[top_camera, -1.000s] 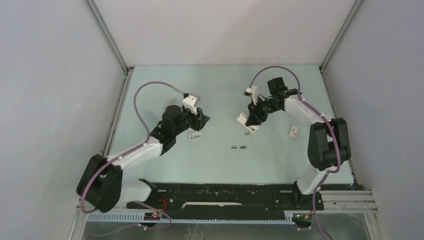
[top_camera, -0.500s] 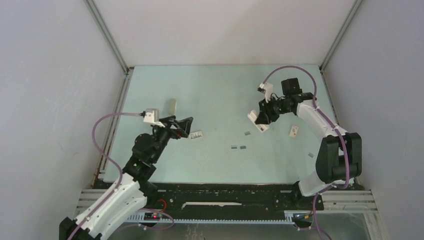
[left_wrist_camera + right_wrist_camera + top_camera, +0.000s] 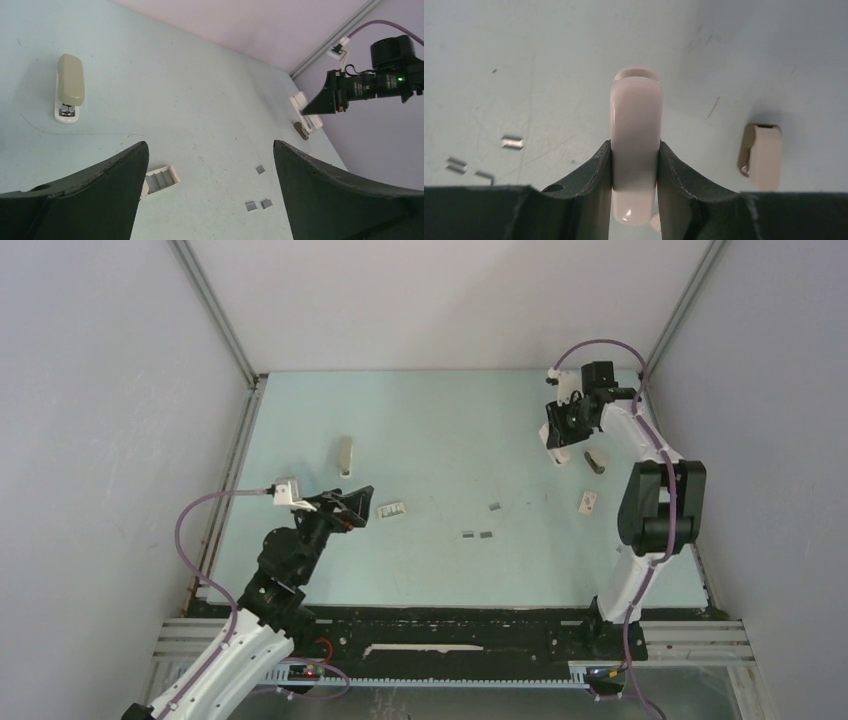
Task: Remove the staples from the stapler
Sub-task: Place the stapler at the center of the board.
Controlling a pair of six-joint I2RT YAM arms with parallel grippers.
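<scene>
The white stapler goes nearly straight down onto the bare table beside the beige piece next, lowered by my right gripper, which then opens.
My right gripper (image 3: 635,144) is shut on the white stapler (image 3: 636,110), which lies level between the fingers, held above the far right of the table (image 3: 556,452). Three short grey staples (image 3: 477,535) lie loose on the table's middle; in the left wrist view they are ahead of the jaws (image 3: 259,204), and they show at the left of the right wrist view (image 3: 512,142). My left gripper (image 3: 357,508) hangs wide open at the near left with nothing between its fingers (image 3: 210,144).
A beige-grey bar (image 3: 345,455) on a white base lies at the back left (image 3: 69,87). A small open white box (image 3: 392,510) sits by the left fingers (image 3: 160,179). A beige piece (image 3: 596,460) and a printed box (image 3: 587,502) lie at the right.
The left arm has drawn back toward the near left with its jaws opened wide, uncovering the beige bar. The right arm has carried the white stapler to the far right.
</scene>
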